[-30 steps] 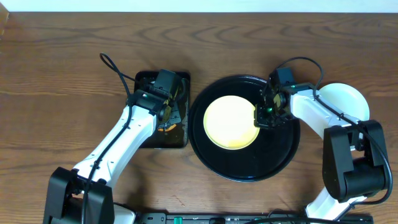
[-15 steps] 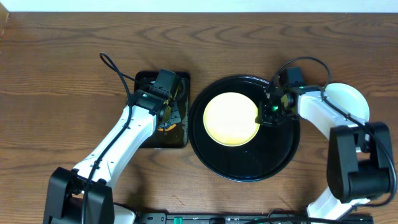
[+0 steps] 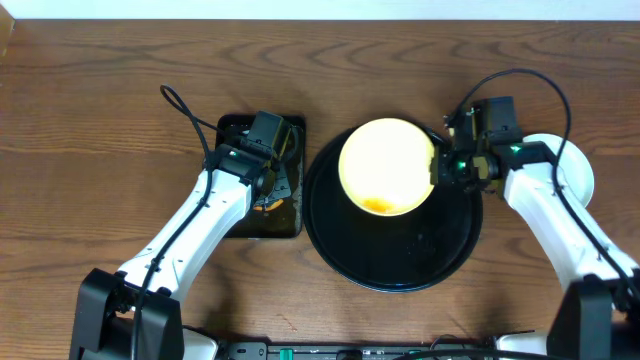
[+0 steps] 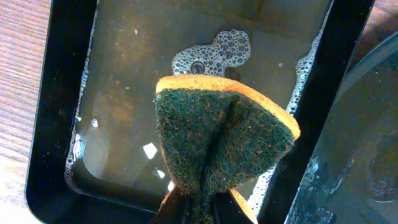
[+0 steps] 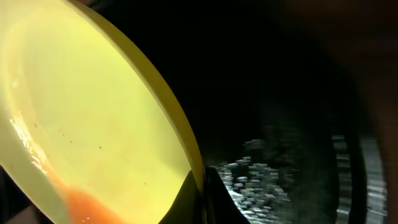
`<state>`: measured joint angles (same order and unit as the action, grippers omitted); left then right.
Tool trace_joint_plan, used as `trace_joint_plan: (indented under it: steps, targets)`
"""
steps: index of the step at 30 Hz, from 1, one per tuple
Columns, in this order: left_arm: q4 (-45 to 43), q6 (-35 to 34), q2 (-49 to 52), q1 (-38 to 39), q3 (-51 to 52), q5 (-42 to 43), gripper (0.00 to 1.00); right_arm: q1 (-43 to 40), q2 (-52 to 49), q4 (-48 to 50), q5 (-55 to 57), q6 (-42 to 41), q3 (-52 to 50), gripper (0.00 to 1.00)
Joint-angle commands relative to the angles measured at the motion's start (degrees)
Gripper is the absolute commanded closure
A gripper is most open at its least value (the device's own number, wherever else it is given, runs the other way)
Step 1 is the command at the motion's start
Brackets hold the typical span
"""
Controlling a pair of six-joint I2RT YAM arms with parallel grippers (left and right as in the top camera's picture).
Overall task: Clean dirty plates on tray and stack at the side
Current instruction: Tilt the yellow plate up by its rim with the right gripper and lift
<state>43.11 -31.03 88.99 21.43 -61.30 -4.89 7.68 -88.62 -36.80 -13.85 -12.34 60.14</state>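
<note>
The soapy water in the small rectangular tray is below my left gripper. My left gripper should go down toward that water and release the sponge there.
A pale yellow plate is lifted and tilted above the far part of the round black tray, with orange sauce pooled at its lower edge. My right gripper is shut on the plate's right rim; in the right wrist view the fingertips pinch the rim of the yellow plate. My left gripper holds a folded green-and-orange sponge over the small rectangular black tray, which holds soapy water. The left gripper is shut on the sponge.
A white plate rests on the table to the right of the round tray, partly under my right arm. The rectangular tray lies just left of the round tray. Brown wooden tabletop surrounds both.
My right gripper has lifted the yellow plate off the tray floor, tilted it and carried it toward the far side. Sauce has run to its lower edge. The left arm has not moved.
</note>
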Motion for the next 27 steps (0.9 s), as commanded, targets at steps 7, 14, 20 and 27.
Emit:
trace_joint_plan:
  steps: [7,14,20,27]
  targets:
    - [-0.3,1.0,0.5,-0.3,0.1,-1.2,0.91,4.0,9.0,-0.7,26.7,1.8,0.2,0.99]
    - [-0.5,1.0,0.5,-0.3,0.1,-1.2,0.91,12.3,9.7,-0.7,38.8,2.8,0.2,0.99]
    - [-0.5,1.0,0.5,-0.3,0.1,-1.2,0.91,20.3,9.7,-0.6,52.3,2.8,0.2,0.99]
    - [-0.5,1.0,0.5,-0.3,0.1,-1.2,0.92,27.7,9.7,0.3,66.9,2.8,0.2,0.99]
